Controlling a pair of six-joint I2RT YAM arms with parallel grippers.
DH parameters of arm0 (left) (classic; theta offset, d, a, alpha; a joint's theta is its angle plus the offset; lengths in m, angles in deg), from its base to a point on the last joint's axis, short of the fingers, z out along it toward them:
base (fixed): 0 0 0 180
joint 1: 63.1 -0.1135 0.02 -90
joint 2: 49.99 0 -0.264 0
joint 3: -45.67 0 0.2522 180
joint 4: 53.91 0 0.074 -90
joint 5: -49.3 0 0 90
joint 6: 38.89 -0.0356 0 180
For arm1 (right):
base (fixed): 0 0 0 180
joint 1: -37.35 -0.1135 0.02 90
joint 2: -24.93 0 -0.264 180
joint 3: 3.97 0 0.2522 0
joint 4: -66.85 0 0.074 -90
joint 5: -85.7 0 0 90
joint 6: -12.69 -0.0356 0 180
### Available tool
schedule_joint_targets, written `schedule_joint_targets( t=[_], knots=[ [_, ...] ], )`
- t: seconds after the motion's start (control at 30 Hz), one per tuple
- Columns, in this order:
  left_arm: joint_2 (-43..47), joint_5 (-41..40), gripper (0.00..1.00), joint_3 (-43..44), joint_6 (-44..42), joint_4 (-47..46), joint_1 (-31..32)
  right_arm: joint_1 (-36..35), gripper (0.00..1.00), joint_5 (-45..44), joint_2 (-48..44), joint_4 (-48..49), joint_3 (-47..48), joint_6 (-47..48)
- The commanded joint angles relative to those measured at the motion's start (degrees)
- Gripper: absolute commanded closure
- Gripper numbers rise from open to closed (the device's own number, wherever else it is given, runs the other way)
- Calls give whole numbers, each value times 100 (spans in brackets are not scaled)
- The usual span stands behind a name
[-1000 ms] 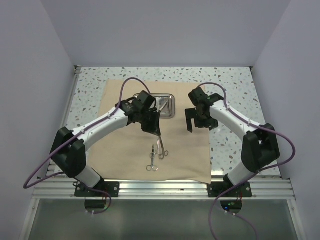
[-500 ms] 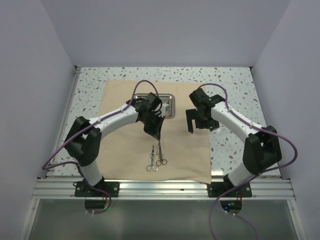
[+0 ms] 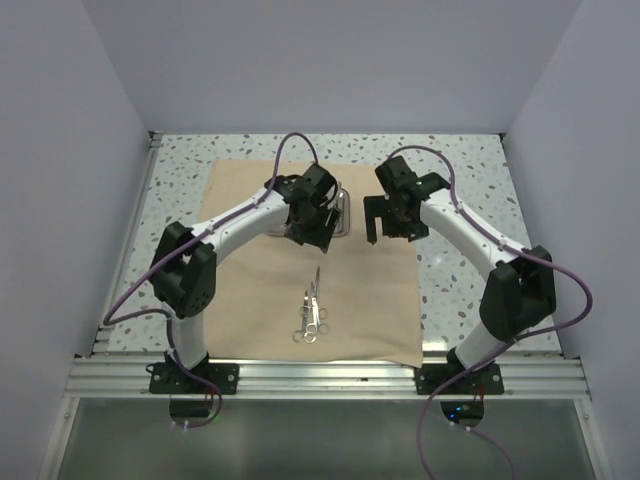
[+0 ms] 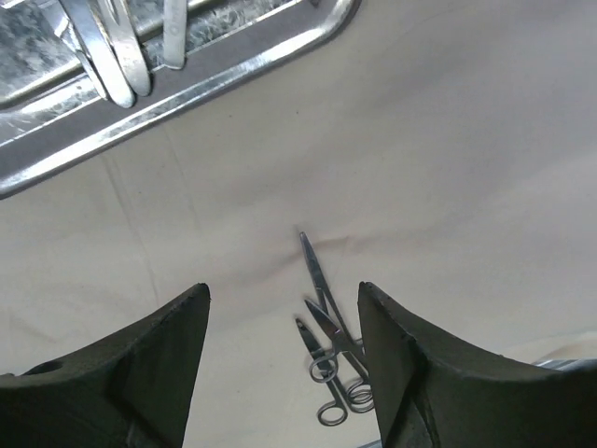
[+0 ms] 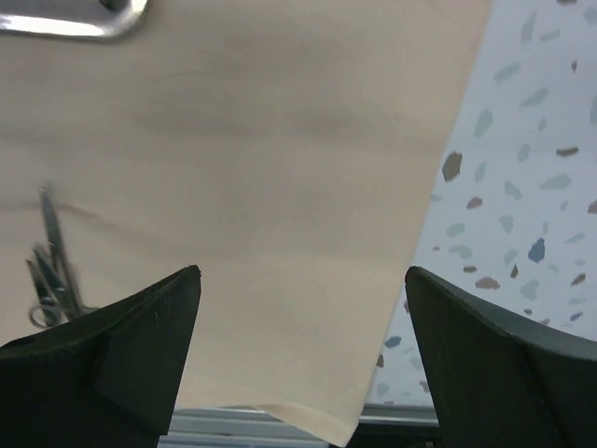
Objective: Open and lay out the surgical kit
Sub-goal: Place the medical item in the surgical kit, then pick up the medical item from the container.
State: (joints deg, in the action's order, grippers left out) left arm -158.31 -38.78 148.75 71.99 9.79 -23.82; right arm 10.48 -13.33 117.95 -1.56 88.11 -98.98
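Note:
My right gripper goes to the left in the top view and down into the tray's closer end (image 3: 342, 215) (image 5: 82, 13) next, since thin instruments still lie in the tray.
The tan cloth wrap (image 3: 250, 290) of the surgical kit lies spread flat on the table. Its steel tray (image 3: 345, 213) sits at the cloth's far middle, with thin silver instruments (image 4: 119, 58) still lying in it. A cluster of ring-handled scissors and forceps (image 3: 312, 310) lies overlapping on the cloth, nearer the front edge. My left gripper (image 3: 315, 243) hovers at the tray's near rim (image 4: 233, 75), open and empty, with the laid-out instruments (image 4: 328, 347) visible below between its fingers. To the right of the tray, my right gripper (image 3: 388, 235) hangs open above bare cloth (image 5: 280, 168), holding nothing.
Speckled terrazzo table (image 5: 522, 187) borders the cloth on the left, right and far sides. The cloth's near right corner (image 5: 336, 425) reaches the aluminium rail at the front edge (image 3: 330, 375). Pale walls enclose the left, back and right.
My left gripper went from shut to open, left a ring-handled instrument beside the others on the cloth, and drew back toward the tray. The right gripper shifted slightly toward the tray.

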Motion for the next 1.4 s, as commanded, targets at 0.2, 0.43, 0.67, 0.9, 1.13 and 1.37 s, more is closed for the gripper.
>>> schedule_joint_targets(
  t=[0.2, 0.43, 0.67, 0.9, 1.13, 1.37],
  knots=[
    [968, -446, 34, 70, 258, 157, -659, -20, 25, 631, 1552, 421, 1920, -109],
    [1576, -464, 36, -599, 92, 148, -1213, -20, 34, 763, 2862, 333, 3319, -197],
    [1638, -464, 37, -697, -119, 175, -1345, -151, 34, 1097, 3776, 174, 4427, -434],
    [1515, -332, 39, -652, -339, 52, -1581, -459, 34, 1238, 4181, 148, 4920, -724],
    [1611, -218, 41, -828, -471, -45, -1775, -538, 35, 1308, 4383, 209, 4956, -1006],
    [1796, -60, 42, -1048, -462, -98, -1898, -538, 35, 1194, 4743, 139, 5219, -1102]
  ],
)
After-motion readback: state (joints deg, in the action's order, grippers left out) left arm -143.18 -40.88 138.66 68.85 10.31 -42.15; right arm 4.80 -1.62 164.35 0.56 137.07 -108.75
